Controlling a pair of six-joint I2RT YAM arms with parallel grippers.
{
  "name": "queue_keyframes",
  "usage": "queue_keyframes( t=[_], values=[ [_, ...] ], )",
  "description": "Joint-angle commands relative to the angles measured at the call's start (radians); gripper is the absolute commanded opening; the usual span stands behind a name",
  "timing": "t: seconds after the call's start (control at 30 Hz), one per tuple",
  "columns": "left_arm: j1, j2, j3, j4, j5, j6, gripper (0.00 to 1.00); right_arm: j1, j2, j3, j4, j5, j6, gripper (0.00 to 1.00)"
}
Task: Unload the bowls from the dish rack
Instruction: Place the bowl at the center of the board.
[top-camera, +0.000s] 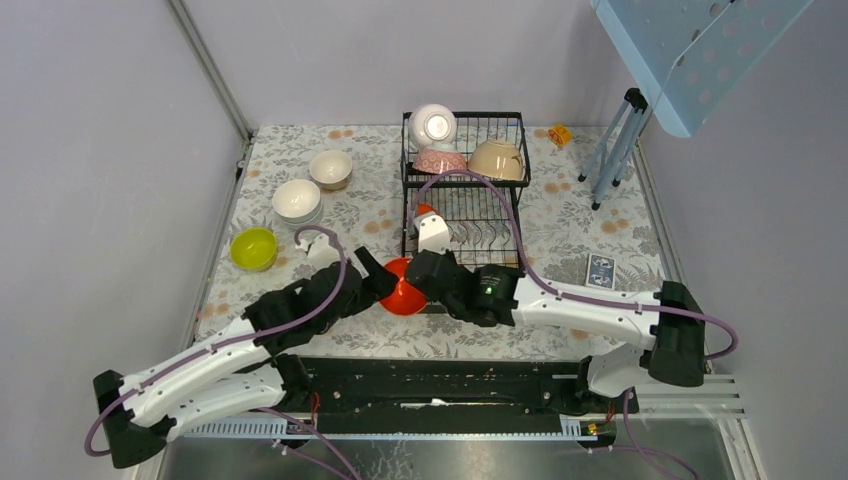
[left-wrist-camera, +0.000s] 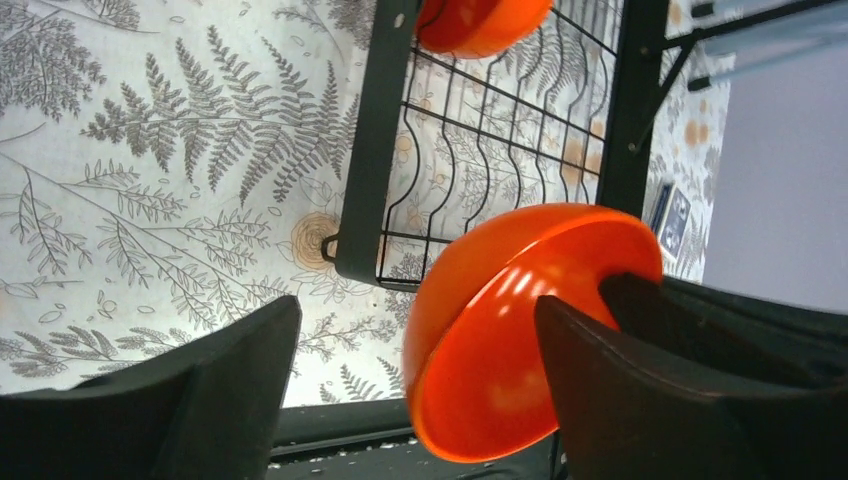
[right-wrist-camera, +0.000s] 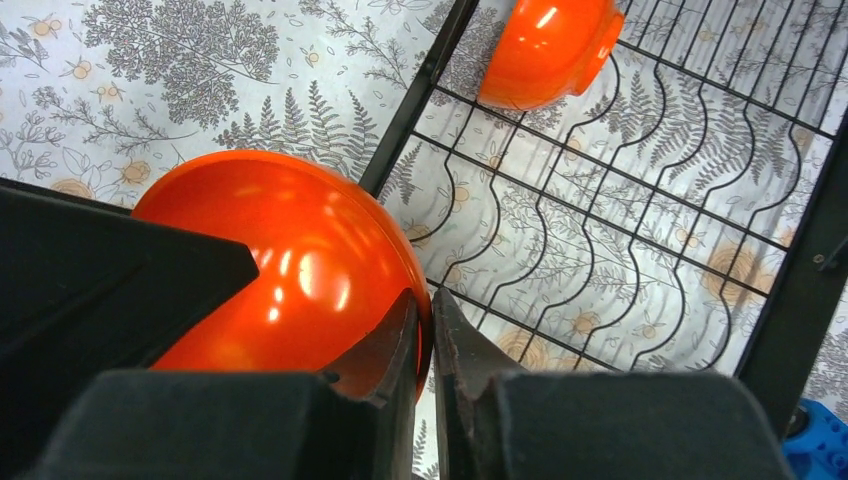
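Observation:
There is bare tabletop between rack (top-camera: 465, 185) and tripod, outward of my right gripper and to its right in the top view. I will move there, lower the bowl and release it.
An orange-red bowl (top-camera: 400, 290) hangs tilted well above the table at the near left corner of the black wire dish rack (top-camera: 465, 185). My right gripper (top-camera: 420, 278) is shut on its rim; the right wrist view shows the fingers pinching the rim (right-wrist-camera: 432, 310) of the bowl (right-wrist-camera: 290, 265). My left gripper (top-camera: 374, 280) is open, its jaws wide on either side of the bowl (left-wrist-camera: 510, 330), with a gap on the left side (left-wrist-camera: 415, 310). A second orange-red bowl (top-camera: 425, 212) lies in the lower tray (right-wrist-camera: 548, 50). White (top-camera: 432, 125), pink-patterned (top-camera: 440, 160) and beige (top-camera: 497, 160) bowls sit in the upper basket.
A cream bowl (top-camera: 330, 168), stacked white bowls (top-camera: 297, 200) and a yellow-green bowl (top-camera: 253, 248) stand on the table at the left. A card box (top-camera: 600, 270) lies right of the rack. A tripod (top-camera: 612, 150) stands at the back right. A blue block (right-wrist-camera: 815, 440) lies by the rack.

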Motion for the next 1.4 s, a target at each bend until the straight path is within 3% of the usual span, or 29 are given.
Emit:
queue_keyframes(
  t=[0.0,0.17,0.47,0.6,0.7,1.0,1.17,1.37],
  values=[
    [-0.001,-0.066,-0.018,0.080,0.000,0.063,0.97,0.002,-0.119,0.008,-0.055,0.046,-0.021,0.00],
    [-0.001,-0.190,-0.073,0.072,-0.062,0.046,0.99,-0.046,-0.262,-0.069,-0.194,0.124,-0.046,0.00],
    [0.000,-0.310,-0.208,0.086,-0.128,-0.031,0.99,-0.543,-0.511,-0.263,-0.139,-0.023,-0.129,0.00],
    [0.000,-0.279,-0.214,0.085,-0.141,-0.040,0.99,-0.654,-0.535,-0.290,-0.106,0.016,-0.055,0.00],
    [0.000,-0.253,-0.222,0.102,-0.145,-0.053,0.99,-0.796,-0.550,-0.344,-0.051,-0.070,0.066,0.00],
    [0.000,-0.211,-0.256,0.124,-0.143,-0.114,0.99,-0.972,-0.429,-0.340,0.033,-0.023,0.335,0.00],
    [0.001,-0.188,-0.303,0.173,-0.138,-0.163,0.99,-1.068,-0.275,-0.270,0.024,-0.034,0.498,0.00],
    [0.000,-0.122,-0.302,0.190,-0.110,-0.172,0.99,-1.199,-0.109,-0.238,0.121,-0.178,0.618,0.00]
  ],
)
